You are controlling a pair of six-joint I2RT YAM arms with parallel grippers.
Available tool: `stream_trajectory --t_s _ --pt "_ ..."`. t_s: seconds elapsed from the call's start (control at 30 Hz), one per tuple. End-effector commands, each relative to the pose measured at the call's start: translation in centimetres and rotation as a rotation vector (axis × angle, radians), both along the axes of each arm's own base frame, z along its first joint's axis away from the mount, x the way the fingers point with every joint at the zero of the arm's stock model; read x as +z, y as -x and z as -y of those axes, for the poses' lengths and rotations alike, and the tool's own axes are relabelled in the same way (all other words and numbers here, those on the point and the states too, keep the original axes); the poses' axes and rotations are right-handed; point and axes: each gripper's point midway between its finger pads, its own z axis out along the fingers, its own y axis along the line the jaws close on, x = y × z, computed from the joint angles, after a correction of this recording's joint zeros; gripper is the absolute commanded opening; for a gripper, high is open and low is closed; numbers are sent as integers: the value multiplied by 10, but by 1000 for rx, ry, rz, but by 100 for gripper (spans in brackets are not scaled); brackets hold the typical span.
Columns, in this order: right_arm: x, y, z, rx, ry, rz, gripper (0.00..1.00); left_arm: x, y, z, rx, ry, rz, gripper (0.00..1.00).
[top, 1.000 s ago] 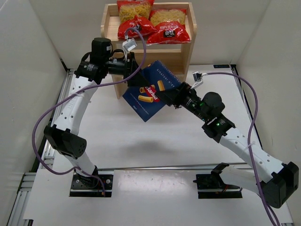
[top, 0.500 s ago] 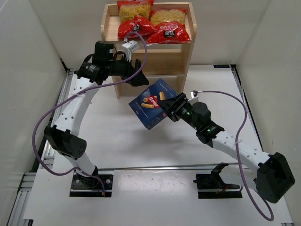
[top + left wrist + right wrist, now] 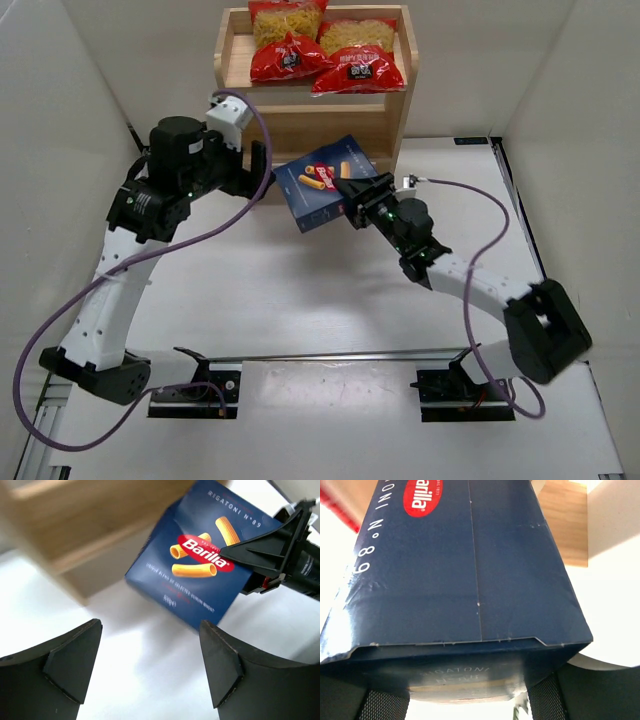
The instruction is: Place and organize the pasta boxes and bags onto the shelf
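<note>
Red bags fill the shelf's top level. My right gripper should carry the navy pasta box outward toward the shelf (image 3: 398, 105), onto the bare lower level (image 3: 310, 127), and release it.
My right gripper (image 3: 362, 200) is shut on the navy pasta box (image 3: 322, 183) and holds it above the table, in front of the wooden shelf (image 3: 398, 105). The box fills the right wrist view (image 3: 465, 570), gripped by its near end. It also shows in the left wrist view (image 3: 200, 560) with its red logo and pasta tubes. Two red pasta bags (image 3: 288, 40) (image 3: 358, 55) lie on the shelf's top tier. My left gripper (image 3: 258, 172) is open and empty, just left of the box; its fingers (image 3: 220, 665) frame bare table.
White walls enclose the table on the left, right and back. The shelf's lower tiers (image 3: 330, 125) sit behind the box. Purple cables (image 3: 480, 240) trail from both arms.
My right gripper has carried the box down and back toward the shelf. My left arm has pulled back to the left, away from the box, and its gripper is free of it.
</note>
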Motion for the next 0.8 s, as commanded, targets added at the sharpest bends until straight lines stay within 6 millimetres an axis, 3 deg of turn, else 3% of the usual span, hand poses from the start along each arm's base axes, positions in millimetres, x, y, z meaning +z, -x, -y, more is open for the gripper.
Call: stream_trajectory --t_s 0.0,0.03,0.07,0.1,0.13,0.17,0.2,0.23,0.37,0.4,0.57,0.63,0.67,0.7,0.77 --pt "138 -9 2 -3 -342 317 0 0 -15 -42 201 -54 47 90" --pt "130 -21 -7 -4 -333 305 0 0 -12 -45 212 -57 50 90" --pt "151 -26 -9 -12 -361 338 0 -1 -10 -46 212 -57 50 90" --pt "155 -32 -11 -25 -357 354 0 -5 -12 -52 236 -67 44 90" --pt "148 -41 -23 -27 -316 360 0 -4 -8 -59 254 -67 52 90" --pt "169 -44 -22 -43 -332 405 0 -6 -6 -60 254 -67 50 90" --pt "166 -54 -26 -63 -321 407 0 -7 -4 -64 265 -68 49 90" --pt "181 -56 -25 -77 -335 437 0 -13 -1 -69 274 -73 40 90" --pt "178 -81 -26 -145 -370 392 0 -31 8 -73 272 -84 11 90" --pt "164 -91 -29 -159 -362 363 0 -36 7 -76 280 -89 0 90" --pt "147 -116 -33 -216 -388 314 0 -44 16 -80 281 -89 -9 90" --pt "150 -124 -37 -231 -365 322 0 -47 19 -81 281 -91 -12 90" --pt "143 -128 -47 -226 -345 312 0 -48 21 -82 281 -91 -12 90" --pt "155 -131 -49 -225 -359 328 0 -54 21 -82 280 -98 -25 90" --pt "146 -144 -53 -255 -340 322 0 -56 22 -86 292 -98 -27 90"
